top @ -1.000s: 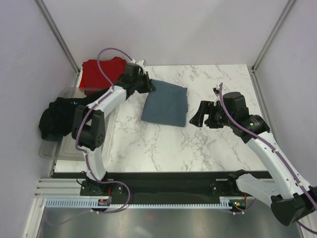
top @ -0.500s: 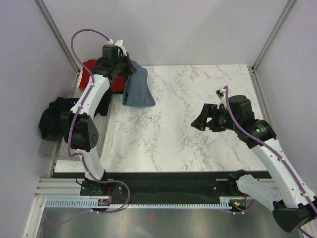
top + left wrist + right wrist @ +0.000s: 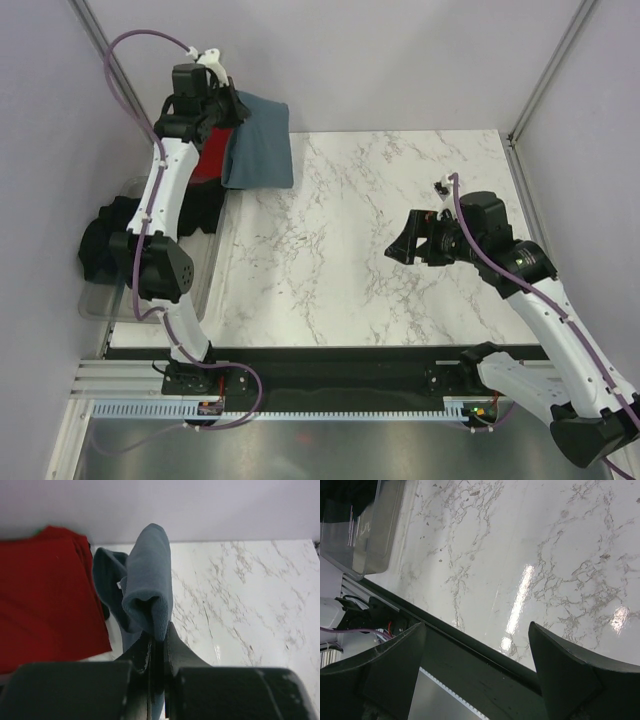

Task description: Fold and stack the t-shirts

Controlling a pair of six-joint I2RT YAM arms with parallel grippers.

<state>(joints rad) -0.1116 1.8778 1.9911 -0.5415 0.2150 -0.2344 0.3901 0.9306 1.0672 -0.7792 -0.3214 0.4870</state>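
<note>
I will next move my left gripper down and to the left in its wrist view and release the blue-grey t-shirt, as the red t-shirt (image 3: 212, 155) (image 3: 45, 595) lies below on that side.
My left gripper (image 3: 232, 108) is shut on the folded slate blue-grey t-shirt (image 3: 258, 145) and holds it in the air at the far left corner, the cloth hanging down. In the left wrist view the blue-grey t-shirt (image 3: 147, 587) is pinched between my fingertips (image 3: 159, 639), beside the red t-shirt (image 3: 45, 595). The red t-shirt (image 3: 212, 155) lies folded at the far left, partly hidden by my arm. The black t-shirt (image 3: 105, 235) lies bunched in the tray at the left. My right gripper (image 3: 403, 243) is open and empty above the table's right part.
A clear grey plastic tray (image 3: 105, 300) stands on the table's left part; it also shows in the right wrist view (image 3: 362, 535). The marble table top (image 3: 360, 230) spreads between the arms. Walls close in the back and both sides.
My left gripper has lifted the blue-grey t-shirt off the table's middle and carried it back and left, over the red t-shirt. The right gripper has barely moved.
</note>
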